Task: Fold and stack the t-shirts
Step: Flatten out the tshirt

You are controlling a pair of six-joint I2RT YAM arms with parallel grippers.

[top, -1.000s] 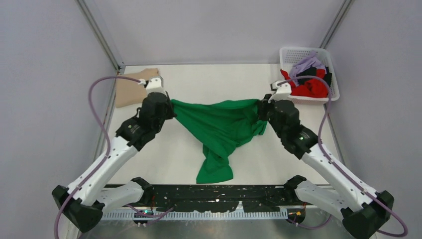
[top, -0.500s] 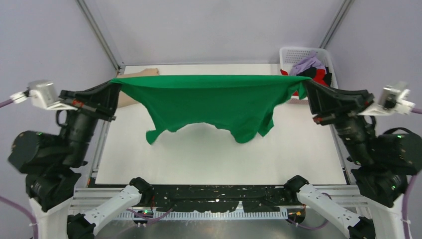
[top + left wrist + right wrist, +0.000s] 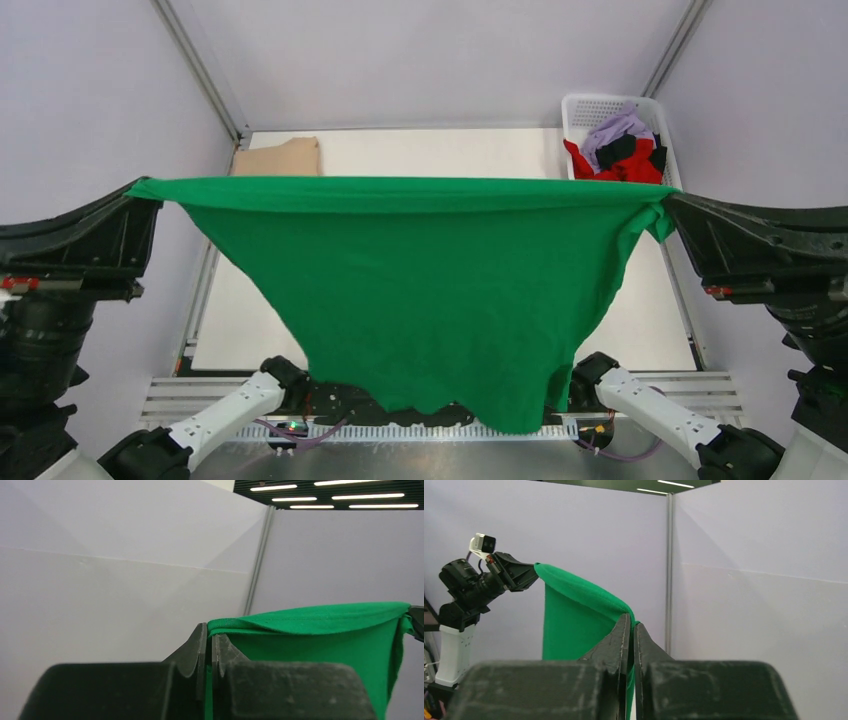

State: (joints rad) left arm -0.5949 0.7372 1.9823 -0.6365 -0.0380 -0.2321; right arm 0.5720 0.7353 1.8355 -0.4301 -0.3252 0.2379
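Next, the right gripper moves outward and down to the bare table [image 3: 515,154] beside the white lattice basket and releases the shirt's corner, since that far part lies empty.
The bright green t-shirt [image 3: 420,290] hangs spread wide high above the table, its top edge stretched taut between my two grippers. My left gripper [image 3: 150,195] is shut on its left corner; the cloth is pinched between the jaws in the left wrist view [image 3: 209,630]. My right gripper [image 3: 668,205] is shut on its right corner, seen in the right wrist view [image 3: 630,622]. A folded tan t-shirt [image 3: 277,158] lies at the table's far left corner. Red [image 3: 600,165], lilac [image 3: 615,128] and black [image 3: 620,148] t-shirts sit in the basket.
The white lattice basket [image 3: 580,108] stands at the table's far right corner. The hanging shirt hides most of the white table [image 3: 440,150]. Grey walls enclose the left, right and back.
Both grippers have risen much higher and spread wider toward the camera. The green shirt went from bunched on the table to fully lifted and stretched out.
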